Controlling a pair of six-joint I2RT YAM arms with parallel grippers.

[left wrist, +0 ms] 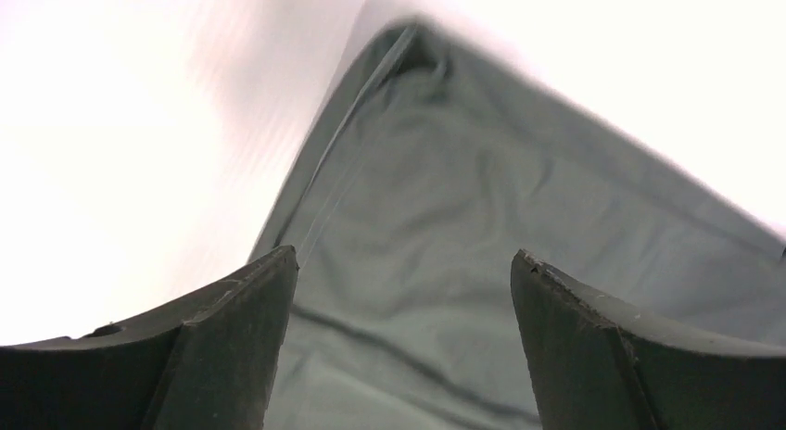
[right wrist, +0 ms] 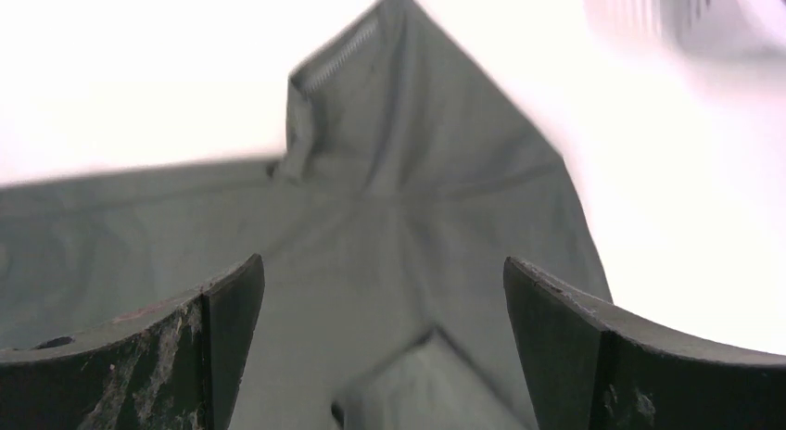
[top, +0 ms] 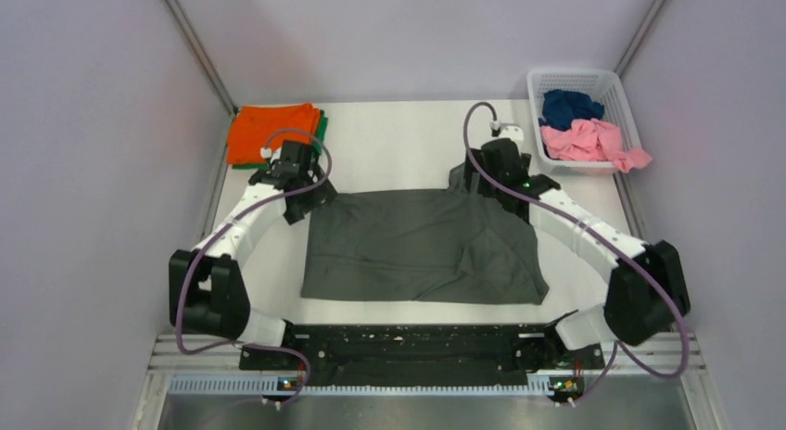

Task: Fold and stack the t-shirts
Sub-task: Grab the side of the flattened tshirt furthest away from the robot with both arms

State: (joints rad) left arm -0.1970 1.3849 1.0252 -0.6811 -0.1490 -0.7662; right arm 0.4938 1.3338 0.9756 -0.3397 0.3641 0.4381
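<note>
The sleeve sticks out past the shirt's far edge, ahead of my open fingers. So my right gripper goes down and outward to its far end [top: 460,170] [right wrist: 360,46] next.
A dark grey t-shirt [top: 422,249] lies spread on the white table, its right side folded over in a diagonal flap. My left gripper [top: 310,196] hovers open over the shirt's far left corner; the left wrist view shows grey cloth [left wrist: 417,226] between the spread fingers [left wrist: 232,347]. My right gripper [top: 489,184] hovers open over the far right corner and sleeve; cloth [right wrist: 389,217] shows between its fingers [right wrist: 565,347]. A folded orange t-shirt [top: 271,131] lies on a green one [top: 322,129] at the far left. Navy [top: 568,107] and pink [top: 589,141] t-shirts lie crumpled in the basket.
The white lattice basket [top: 612,82] stands at the far right corner of the table. Grey walls with metal posts close in the sides and back. The arm bases and a black rail [top: 408,347] run along the near edge.
</note>
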